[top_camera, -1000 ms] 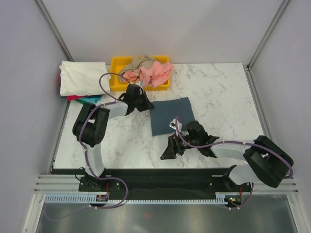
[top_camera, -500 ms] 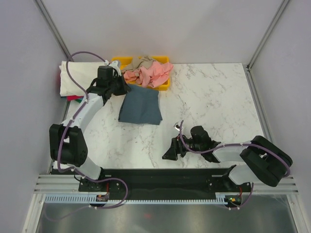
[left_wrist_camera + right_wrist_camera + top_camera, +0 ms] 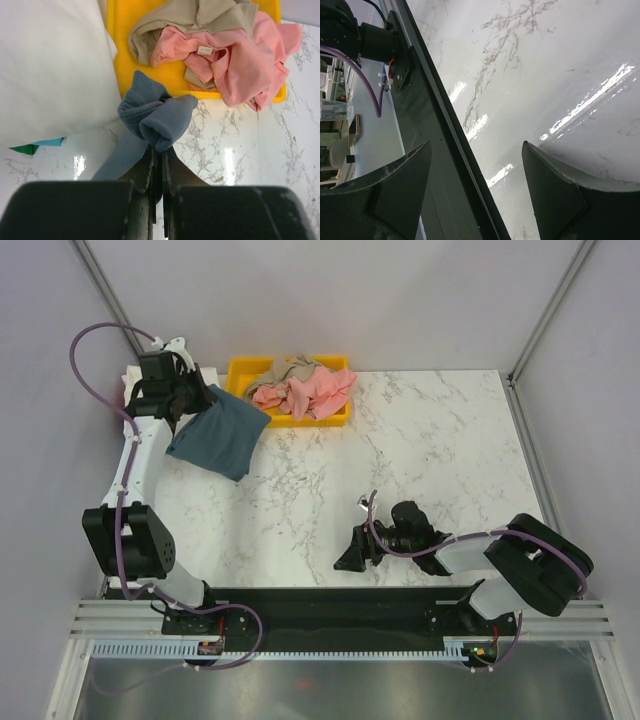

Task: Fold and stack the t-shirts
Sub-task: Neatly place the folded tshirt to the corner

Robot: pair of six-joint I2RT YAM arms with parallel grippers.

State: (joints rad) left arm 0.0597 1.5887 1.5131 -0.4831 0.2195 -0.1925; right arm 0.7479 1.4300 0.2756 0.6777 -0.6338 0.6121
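Observation:
The folded slate-blue t-shirt needs to go outward and to the left in the top view, so my left gripper should carry it to the cream-white t-shirt (image 3: 132,383) (image 3: 50,70) and let go of it there.
My left gripper (image 3: 200,400) is shut on a bunched edge of the folded slate-blue t-shirt (image 3: 218,435), which hangs from it at the far left of the table. In the left wrist view its jaws (image 3: 161,152) pinch the blue cloth (image 3: 157,117) just right of a folded cream-white t-shirt (image 3: 50,70); a teal edge (image 3: 30,148) peeks out beneath that one. Salmon-pink (image 3: 315,390) and tan (image 3: 290,368) t-shirts lie crumpled in the yellow bin (image 3: 242,370). My right gripper (image 3: 350,555) stands open and empty low over the marble near the front edge, its fingers (image 3: 400,190) wide apart.
The yellow bin (image 3: 117,45) stands at the back of the table, right beside the white stack (image 3: 140,415). The dark front rail (image 3: 445,150) runs just under my right gripper. Grey walls and frame posts close the table in on three sides.
My left arm has swung the slate-blue t-shirt off the middle of the table, back and left to beside the white stack. The right gripper has stayed open, almost in place.

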